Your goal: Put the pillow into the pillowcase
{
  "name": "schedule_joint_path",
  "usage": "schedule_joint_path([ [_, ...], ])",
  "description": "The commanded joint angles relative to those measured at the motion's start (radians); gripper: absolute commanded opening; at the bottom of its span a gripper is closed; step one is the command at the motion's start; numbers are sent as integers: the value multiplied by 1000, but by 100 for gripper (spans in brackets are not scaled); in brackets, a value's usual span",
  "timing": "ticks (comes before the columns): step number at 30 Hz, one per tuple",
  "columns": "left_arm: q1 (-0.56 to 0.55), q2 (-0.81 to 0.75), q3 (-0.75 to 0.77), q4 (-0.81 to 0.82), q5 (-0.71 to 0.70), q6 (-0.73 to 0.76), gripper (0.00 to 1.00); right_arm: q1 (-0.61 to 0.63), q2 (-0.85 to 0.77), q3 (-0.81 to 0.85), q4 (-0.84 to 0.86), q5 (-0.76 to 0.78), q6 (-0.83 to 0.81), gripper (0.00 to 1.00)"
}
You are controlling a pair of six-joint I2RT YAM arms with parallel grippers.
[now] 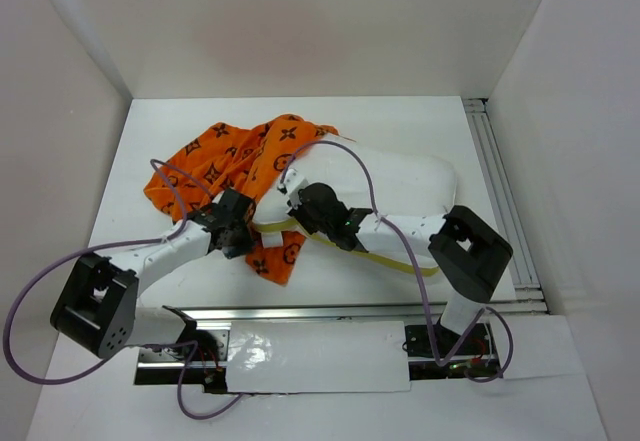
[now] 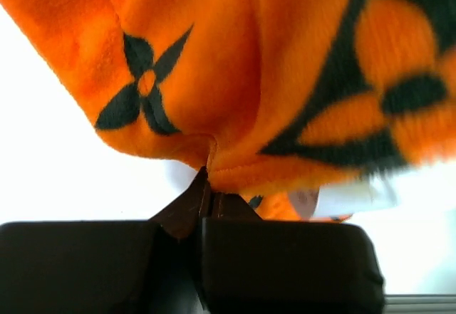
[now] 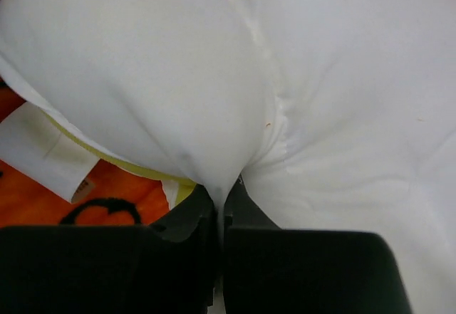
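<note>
I will next draw the pillowcase's fold across toward the pillow's uncovered labelled corner (image 1: 268, 232) (image 2: 348, 199) and release, since that corner lies right of my left gripper in the top view.
The orange pillowcase (image 1: 225, 166) with dark brown motifs lies crumpled at the table's left middle. The white pillow (image 1: 400, 186) lies to its right, its left end overlapping the case, its pale yellow seam along the near edge. My left gripper (image 1: 237, 223) is shut on a fold of the pillowcase (image 2: 214, 79), pinched between the fingertips (image 2: 201, 193). My right gripper (image 1: 318, 209) is shut on the pillow's white fabric (image 3: 214, 93) near its left end. In the right wrist view the yellow seam, a white label (image 3: 43, 154) and orange cloth (image 3: 107, 189) show at the left.
White walls enclose the table on three sides. An aluminium rail (image 1: 505, 196) runs along the right edge and another (image 1: 370, 309) along the near edge. Purple cables (image 1: 365, 176) loop over the pillow and beside the left arm.
</note>
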Motion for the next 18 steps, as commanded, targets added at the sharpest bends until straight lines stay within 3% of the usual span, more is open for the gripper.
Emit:
schedule_joint_path([
  [1, -39, -72, 12, -29, -27, -15, 0, -18, -39, 22, 141, 122, 115, 0],
  [7, -140, -228, 140, -112, -35, -33, 0, 24, -14, 106, 132, 74, 111, 0],
  [11, -203, -282, 213, -121, -10, -33, 0, 59, 49, 178, 103, 192, 165, 0],
  [15, -280, -252, 238, -137, -41, -47, 0, 38, 102, 454, -52, 276, 244, 0],
  [18, -335, -172, 238, -151, -36, -73, 0, -5, 111, 595, -144, 200, 279, 0],
])
